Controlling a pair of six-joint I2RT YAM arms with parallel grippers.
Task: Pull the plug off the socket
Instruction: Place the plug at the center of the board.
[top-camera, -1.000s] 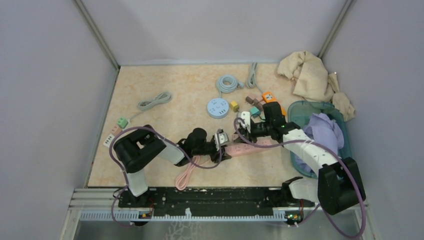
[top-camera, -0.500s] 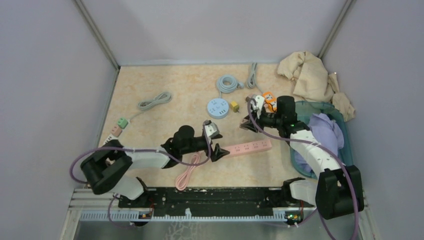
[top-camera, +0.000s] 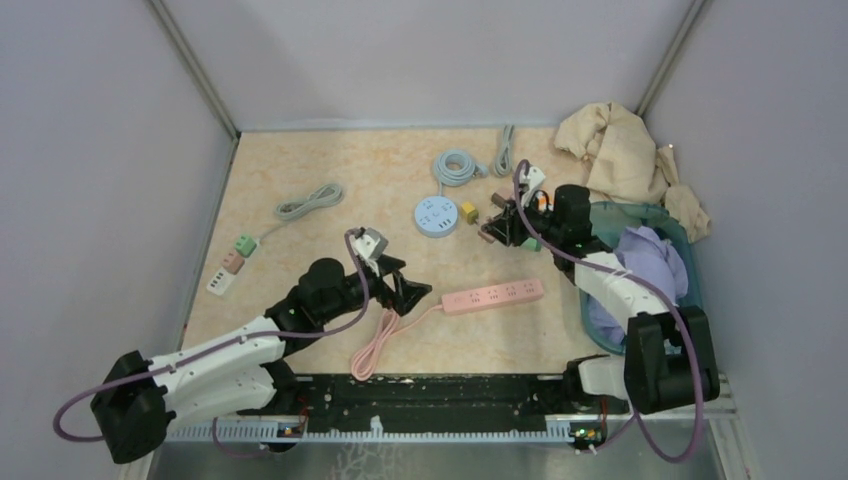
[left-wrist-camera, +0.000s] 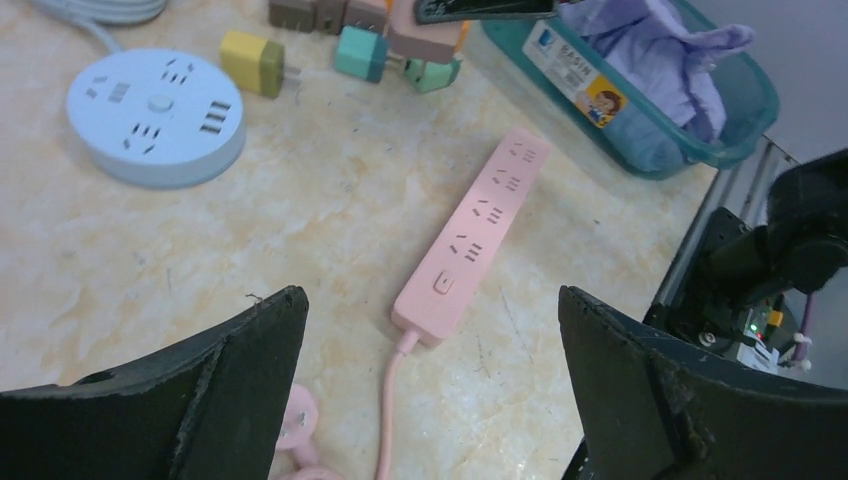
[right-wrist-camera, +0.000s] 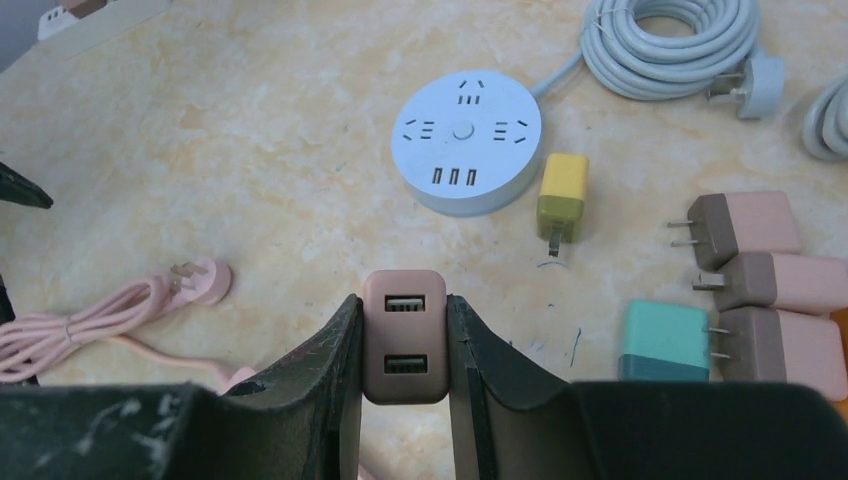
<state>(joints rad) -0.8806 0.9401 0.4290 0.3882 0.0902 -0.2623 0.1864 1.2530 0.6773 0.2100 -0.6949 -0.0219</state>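
Note:
The plug in my right gripper moves outward and down beside the yellow adapter next, because bare table lies open between that adapter and the pink ones.
The socket is a pink power strip (top-camera: 495, 295) (left-wrist-camera: 480, 235) lying flat on the table, with all the outlets I can see bare. My right gripper (top-camera: 503, 222) (right-wrist-camera: 403, 300) is shut on the plug (right-wrist-camera: 404, 335), a dusty-pink two-port USB adapter. It holds the plug clear of the strip, above the table near the loose adapters. My left gripper (top-camera: 400, 283) (left-wrist-camera: 425, 293) hangs open over the strip's cord end, touching nothing.
A round blue socket (top-camera: 436, 215) (right-wrist-camera: 465, 140), a yellow adapter (right-wrist-camera: 562, 195) and several pink and teal adapters (right-wrist-camera: 760, 280) lie at the back. A teal bin (top-camera: 600, 210) of cloth stands at the right. The pink cord (top-camera: 375, 345) coils near the front edge.
My right gripper lifted the plug away from the pink strip and carried it back and right. My left gripper opened wide, let go of the strip and drew back to the left.

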